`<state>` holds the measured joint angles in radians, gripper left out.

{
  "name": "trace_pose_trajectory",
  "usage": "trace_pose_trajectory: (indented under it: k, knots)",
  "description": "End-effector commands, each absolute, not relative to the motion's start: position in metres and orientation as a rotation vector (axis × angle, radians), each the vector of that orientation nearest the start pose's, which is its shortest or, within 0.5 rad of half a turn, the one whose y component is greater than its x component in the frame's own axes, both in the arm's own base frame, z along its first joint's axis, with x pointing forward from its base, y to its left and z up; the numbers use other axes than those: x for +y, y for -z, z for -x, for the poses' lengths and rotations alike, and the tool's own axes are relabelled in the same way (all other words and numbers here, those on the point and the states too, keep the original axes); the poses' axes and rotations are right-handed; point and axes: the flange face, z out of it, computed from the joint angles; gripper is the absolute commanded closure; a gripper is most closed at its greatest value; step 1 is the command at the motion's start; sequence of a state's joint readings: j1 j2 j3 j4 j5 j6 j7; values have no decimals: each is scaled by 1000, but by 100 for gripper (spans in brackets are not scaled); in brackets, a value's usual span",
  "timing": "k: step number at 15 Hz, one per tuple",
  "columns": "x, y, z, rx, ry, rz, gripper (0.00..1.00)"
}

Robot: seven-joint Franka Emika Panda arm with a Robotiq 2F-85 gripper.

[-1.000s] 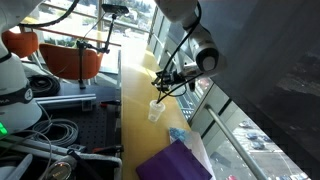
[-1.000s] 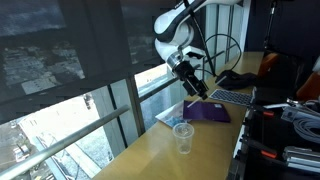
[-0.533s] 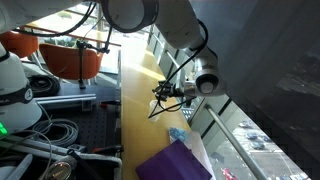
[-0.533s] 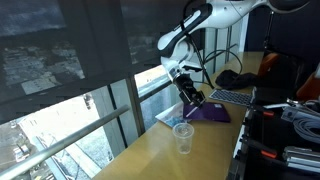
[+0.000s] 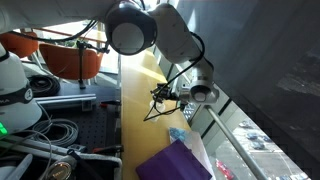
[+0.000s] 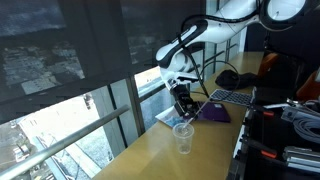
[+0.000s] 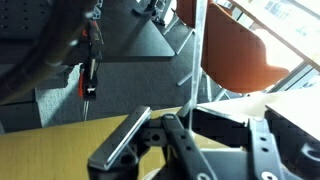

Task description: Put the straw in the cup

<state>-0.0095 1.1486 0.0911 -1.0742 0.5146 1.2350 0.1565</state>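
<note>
My gripper will next lower a little over the cup's opening (image 6: pixel 183 128) and release the thin pale straw, as the clear cup is open below.
A clear plastic cup (image 6: pixel 183 137) stands upright on the wooden table (image 6: pixel 205 158) beside the window. My gripper (image 6: pixel 184 106) hangs over the table close to the cup, fingers pointing sideways. It is shut on a thin pale straw (image 7: pixel 188 60), which shows in the wrist view as a long line running up from between the dark fingers (image 7: pixel 178 148). In an exterior view the gripper (image 5: pixel 162 96) sits over the table by the glass, and the cup below it is mostly hidden. I cannot tell whether the straw's tip is inside the cup.
A purple cloth (image 6: pixel 207 112) lies behind the cup and also shows in an exterior view (image 5: pixel 176 160), with a small blue object (image 5: pixel 177 133) beside it. A keyboard (image 6: pixel 232 97) sits further back. The window glass runs close along the table edge. An orange chair (image 5: pixel 76 60) and cables (image 5: pixel 50 132) stand off the table.
My gripper has come down with the straw from well above the table to just over the cup. The cup has not moved.
</note>
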Motion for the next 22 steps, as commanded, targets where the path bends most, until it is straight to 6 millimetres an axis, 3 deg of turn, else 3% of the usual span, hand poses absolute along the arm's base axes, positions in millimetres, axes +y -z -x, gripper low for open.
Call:
trace_pose_trajectory:
  k: [1, 10, 22]
  knots:
    - [100, -98, -653, 246, -1344, 2242, 100]
    - [91, -89, -663, 256, -1316, 2239, 100]
    - [76, -66, -658, 310, -1391, 2175, 100]
